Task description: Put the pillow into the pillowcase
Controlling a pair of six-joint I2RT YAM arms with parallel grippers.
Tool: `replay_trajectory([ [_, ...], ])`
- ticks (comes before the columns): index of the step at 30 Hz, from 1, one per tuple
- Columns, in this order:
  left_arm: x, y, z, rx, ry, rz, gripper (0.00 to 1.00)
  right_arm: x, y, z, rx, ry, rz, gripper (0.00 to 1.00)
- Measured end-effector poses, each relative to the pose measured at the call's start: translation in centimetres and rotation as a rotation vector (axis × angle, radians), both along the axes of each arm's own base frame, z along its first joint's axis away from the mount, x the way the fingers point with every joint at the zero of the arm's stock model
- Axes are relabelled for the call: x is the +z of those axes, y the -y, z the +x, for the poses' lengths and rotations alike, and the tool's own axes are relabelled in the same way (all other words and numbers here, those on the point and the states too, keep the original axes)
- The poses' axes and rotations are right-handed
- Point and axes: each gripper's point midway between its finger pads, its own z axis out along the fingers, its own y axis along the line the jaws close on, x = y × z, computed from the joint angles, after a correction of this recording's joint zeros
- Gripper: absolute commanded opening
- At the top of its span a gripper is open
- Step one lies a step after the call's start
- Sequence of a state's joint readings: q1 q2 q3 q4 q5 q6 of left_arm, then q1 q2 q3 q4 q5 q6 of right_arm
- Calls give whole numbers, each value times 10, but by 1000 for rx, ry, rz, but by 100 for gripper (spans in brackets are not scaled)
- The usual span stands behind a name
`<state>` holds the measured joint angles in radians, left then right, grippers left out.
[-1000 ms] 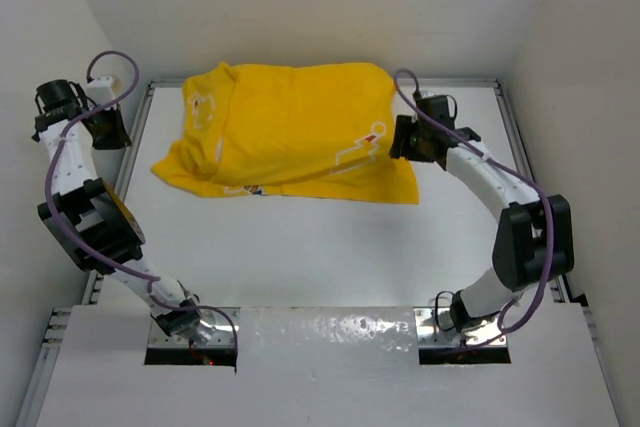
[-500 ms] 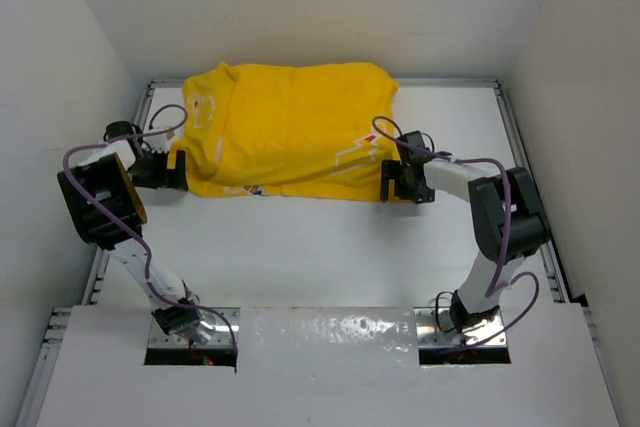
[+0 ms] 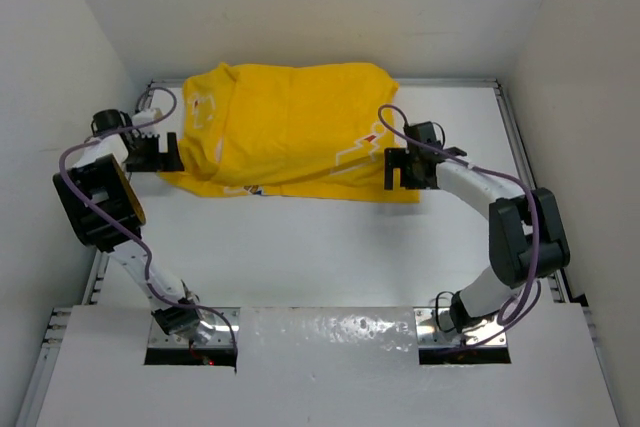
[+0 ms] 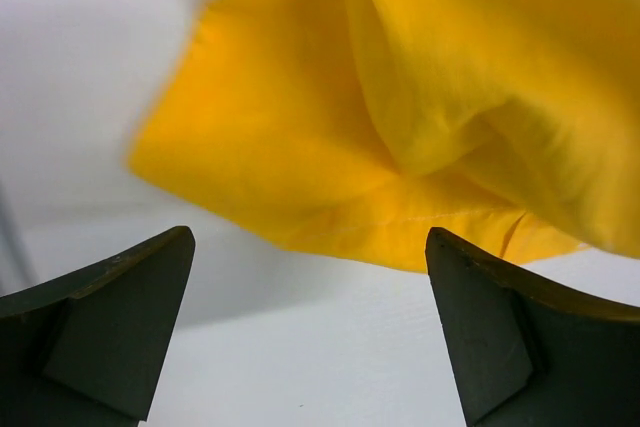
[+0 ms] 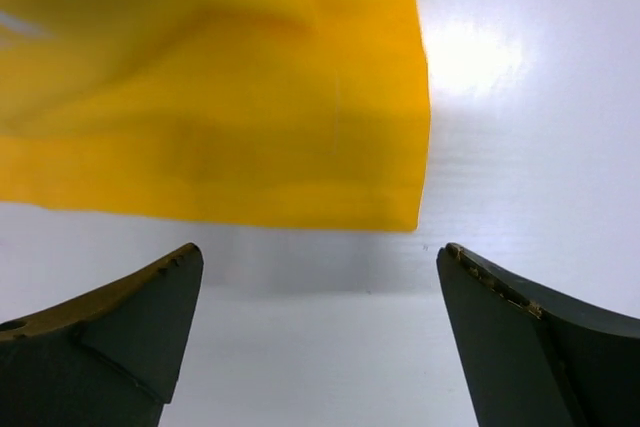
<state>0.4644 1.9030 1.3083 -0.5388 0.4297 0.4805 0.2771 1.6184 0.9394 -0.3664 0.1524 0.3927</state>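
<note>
The pillowcase's near corner (image 3: 407, 192) (image 5: 368, 185) lies flat below my right gripper, clear of the bulge. My right gripper needs to go down onto it next and close its fingers there.
The bright yellow pillowcase (image 3: 290, 127) lies bulging at the back middle of the white table, with white print on it. The pillow is hidden; no cream fabric shows. My left gripper (image 3: 174, 153) stands open beside the pillowcase's left front corner. In the left wrist view the yellow pillowcase cloth (image 4: 400, 97) lies just beyond the left gripper (image 4: 308, 237), with bare table between the fingers. My right gripper (image 3: 389, 169) is open at the right front corner. In the right wrist view the pillowcase's hem (image 5: 220, 117) lies just ahead of the right gripper (image 5: 320, 247), untouched.
White walls close in the table on the left (image 3: 60, 67), back and right. Metal rails (image 3: 510, 137) run along the table's side edges. The arm bases (image 3: 190, 327) sit at the near edge, trailing purple cables.
The left arm came down beside the pillowcase's left front corner. The right gripper came down and toward the near edge to the right front corner. The cloth's left flap has not moved.
</note>
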Motion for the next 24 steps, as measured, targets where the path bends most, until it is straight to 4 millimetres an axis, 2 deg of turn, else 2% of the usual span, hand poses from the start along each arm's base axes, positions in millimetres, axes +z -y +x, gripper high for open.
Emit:
replay_trajectory([
  [4,42,-17,26,44,114,6,100,31,-1,32,-7,96,53,99],
  [7,52,-20,36,53,150,19,100,27,6,44,-30,95,78,99],
  [10,38,-11,34,45,111,8,100,-4,11,43,-47,16,80,97],
  [12,14,-2,28,45,62,-2,100,-33,10,32,-48,-63,83,83],
  [13,0,3,23,48,32,-4,99,-44,13,27,-47,-88,59,71],
  [14,-18,8,14,52,-14,-10,92,-41,5,31,-42,-69,97,58],
  [15,-26,9,12,47,-23,3,87,-41,1,33,-39,-60,112,37],
  [17,-27,10,16,48,-12,16,52,-43,-6,33,-40,-48,158,13],
  [18,-28,9,17,47,-10,23,31,-44,-10,32,-40,-42,186,0],
  [19,-28,10,18,42,-6,17,0,-45,-12,30,-44,-40,209,0],
  [24,-28,23,10,25,-11,-86,0,-41,-22,11,-40,-41,297,0],
])
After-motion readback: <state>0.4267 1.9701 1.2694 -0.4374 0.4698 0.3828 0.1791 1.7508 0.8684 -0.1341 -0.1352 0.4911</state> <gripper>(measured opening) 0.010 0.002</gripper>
